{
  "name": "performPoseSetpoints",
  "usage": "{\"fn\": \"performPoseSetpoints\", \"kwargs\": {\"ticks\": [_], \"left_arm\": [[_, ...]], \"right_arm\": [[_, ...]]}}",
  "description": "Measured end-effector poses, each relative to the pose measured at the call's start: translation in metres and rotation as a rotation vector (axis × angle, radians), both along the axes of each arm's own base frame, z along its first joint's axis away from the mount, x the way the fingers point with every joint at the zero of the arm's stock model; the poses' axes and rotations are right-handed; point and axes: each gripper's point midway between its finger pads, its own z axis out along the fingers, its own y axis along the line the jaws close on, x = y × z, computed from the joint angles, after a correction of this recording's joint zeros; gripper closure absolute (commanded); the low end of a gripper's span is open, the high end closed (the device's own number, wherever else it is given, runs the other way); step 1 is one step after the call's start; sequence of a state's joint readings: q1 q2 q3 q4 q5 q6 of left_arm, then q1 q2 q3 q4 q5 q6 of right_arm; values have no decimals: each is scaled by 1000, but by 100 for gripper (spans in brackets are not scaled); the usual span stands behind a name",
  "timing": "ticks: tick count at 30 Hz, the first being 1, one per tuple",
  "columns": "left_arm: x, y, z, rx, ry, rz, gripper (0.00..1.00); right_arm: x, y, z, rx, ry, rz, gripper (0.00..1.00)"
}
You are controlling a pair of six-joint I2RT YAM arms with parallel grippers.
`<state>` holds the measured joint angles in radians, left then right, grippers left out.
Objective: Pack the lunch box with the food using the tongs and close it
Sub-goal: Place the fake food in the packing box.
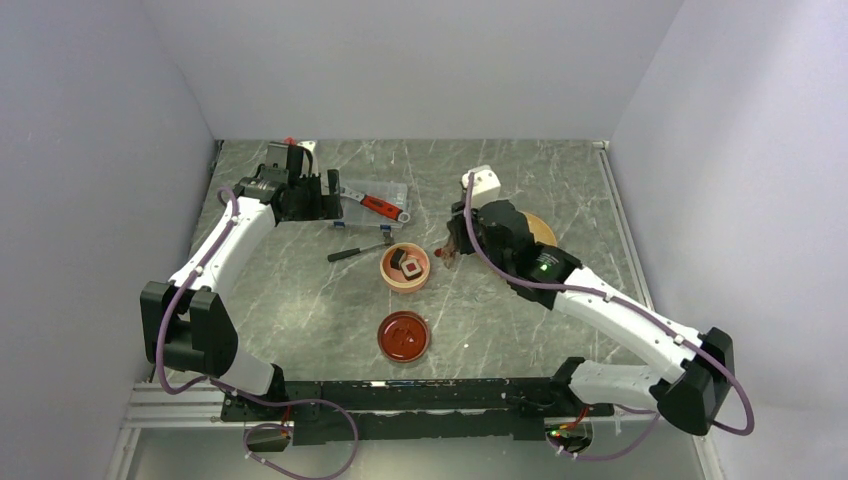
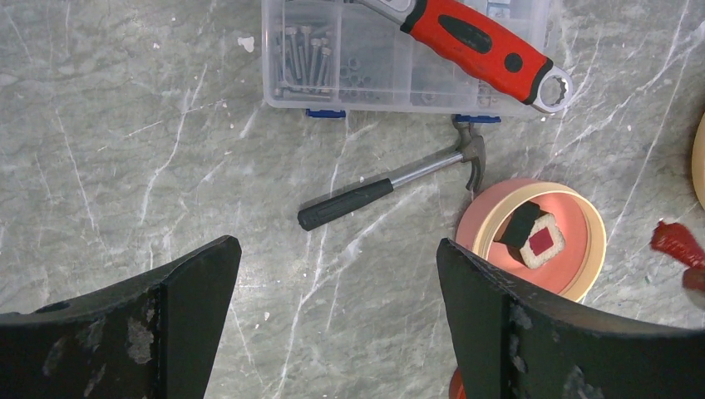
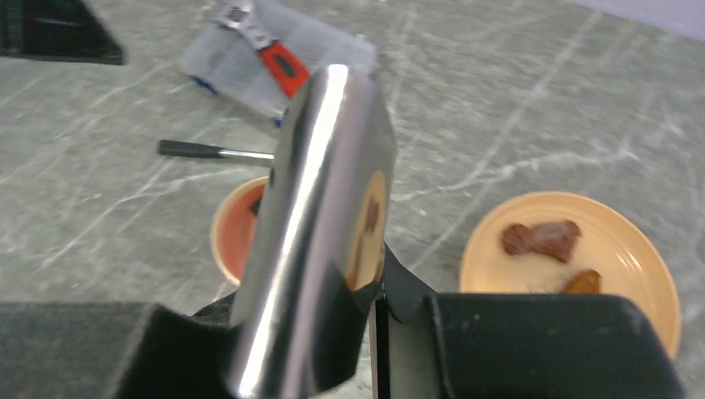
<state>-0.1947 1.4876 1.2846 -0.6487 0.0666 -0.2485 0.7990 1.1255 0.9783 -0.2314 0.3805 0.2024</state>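
Note:
The red piece hangs outside, so my right gripper goes left in the top view next, tongs over the box's gap beside the roll (image 1: 418, 257), and releases.
The lunch box (image 1: 405, 268) stands open mid-table, and a black-and-white roll (image 2: 532, 237) lies inside it. Its dark red lid (image 1: 404, 336) lies apart, nearer the arms. My right gripper (image 3: 382, 299) is shut on the shiny metal tongs (image 3: 324, 216), which reach toward the box's right side. A small red piece of food (image 2: 677, 243) shows just right of the box, by the tongs' tips; whether it is pinched I cannot tell. On the yellow plate (image 3: 623, 249) lie a brown piece (image 3: 544, 237) and an orange piece (image 3: 582, 283). My left gripper (image 2: 337, 249) hangs open over bare table, left of the box.
A small black-handled hammer (image 2: 366, 199) lies just left of the box. Behind it stands a clear case (image 2: 399, 58) of screws with a red wrench (image 2: 482, 41) on top. Walls close off the table at the back and both sides.

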Motion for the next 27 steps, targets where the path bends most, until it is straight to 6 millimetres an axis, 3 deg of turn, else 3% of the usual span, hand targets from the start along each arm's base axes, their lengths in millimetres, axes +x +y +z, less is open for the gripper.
{"fn": "performPoseSetpoints", "kwargs": {"ticks": [5, 11, 22, 25, 27], "left_arm": [[0, 0, 0, 0, 0, 0, 6], [0, 0, 0, 0, 0, 0, 7], [0, 0, 0, 0, 0, 0, 6], [0, 0, 0, 0, 0, 0, 6], [0, 0, 0, 0, 0, 0, 7]], "right_arm": [[-6, 40, 8, 15, -13, 149, 84], [-4, 66, -8, -13, 5, 229, 84], [11, 90, -24, -60, 0, 245, 84], [16, 93, -28, -76, 0, 236, 79], [18, 95, -32, -87, 2, 233, 70]]}}
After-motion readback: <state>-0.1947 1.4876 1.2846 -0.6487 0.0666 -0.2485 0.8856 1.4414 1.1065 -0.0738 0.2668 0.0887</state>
